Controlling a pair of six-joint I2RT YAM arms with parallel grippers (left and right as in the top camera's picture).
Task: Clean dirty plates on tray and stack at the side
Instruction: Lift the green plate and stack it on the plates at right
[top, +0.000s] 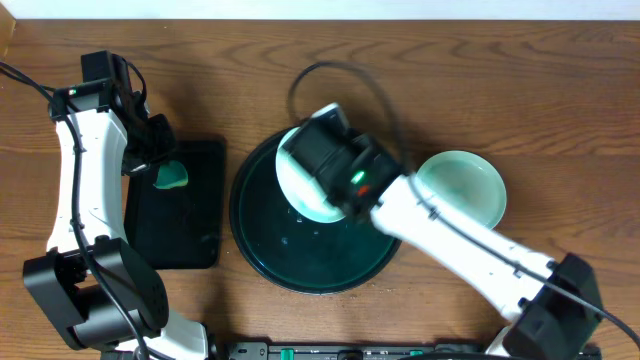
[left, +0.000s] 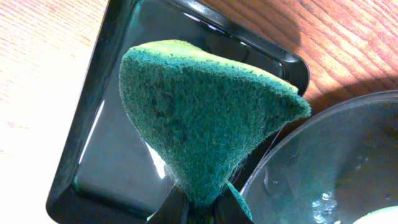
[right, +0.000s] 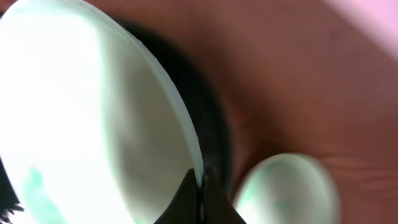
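Note:
My right gripper moves past the round tray's rim next and lowers the pale plate onto the turquoise plate.
My right gripper is shut on the rim of a pale plate and holds it tilted over the round black tray. A faint green smear shows on the plate's face. A turquoise plate sits on the table right of the tray. My left gripper is shut on a green sponge, held above the rectangular tray. A third plate is not visible.
The small black rectangular tray lies left of the round tray, nearly touching it. Water drops lie on the round tray's floor. The wooden table's front edge holds dark equipment.

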